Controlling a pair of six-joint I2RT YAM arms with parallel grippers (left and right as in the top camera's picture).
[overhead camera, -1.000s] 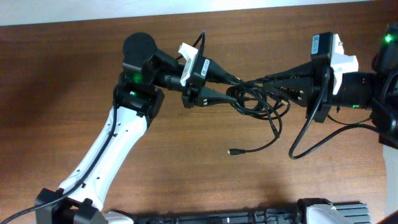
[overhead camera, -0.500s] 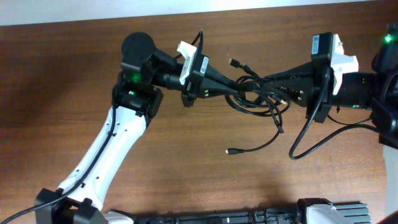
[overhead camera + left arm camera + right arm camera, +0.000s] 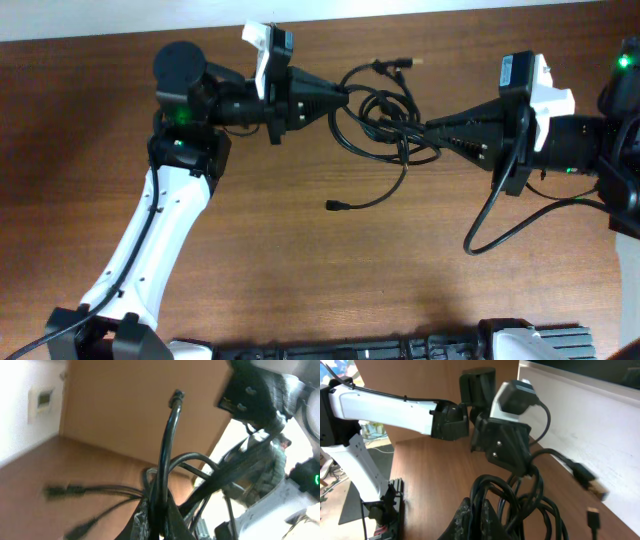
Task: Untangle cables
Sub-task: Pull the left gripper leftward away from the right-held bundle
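My left gripper pulls left in the overhead view next, toward open tabletop and away from my right gripper, and releases the strands.
The cables (image 3: 385, 115) are thin black cords in a tangled bundle of loops held above the table between both grippers. My left gripper (image 3: 338, 96) is shut on strands at the bundle's left side; its view shows cords (image 3: 165, 465) running up from the jaws (image 3: 160, 520). My right gripper (image 3: 432, 130) is shut on the right side, with loops (image 3: 520, 495) rising from its jaws (image 3: 479, 515). One loose end with a small plug (image 3: 333, 205) hangs toward the table. Another plug (image 3: 400, 63) sticks out at the top.
The brown wooden table (image 3: 300, 270) runs under both arms. A white wall strip (image 3: 120, 15) borders its far edge. The right arm's own thick black wire (image 3: 500, 230) loops below its wrist. The left arm's white link (image 3: 150, 240) crosses the table's left side.
My left gripper has moved left and toward the far edge, pulling its strands with it. The bundle has stretched and opened wider. The hanging plug end has shifted left. The right gripper has stayed in place.
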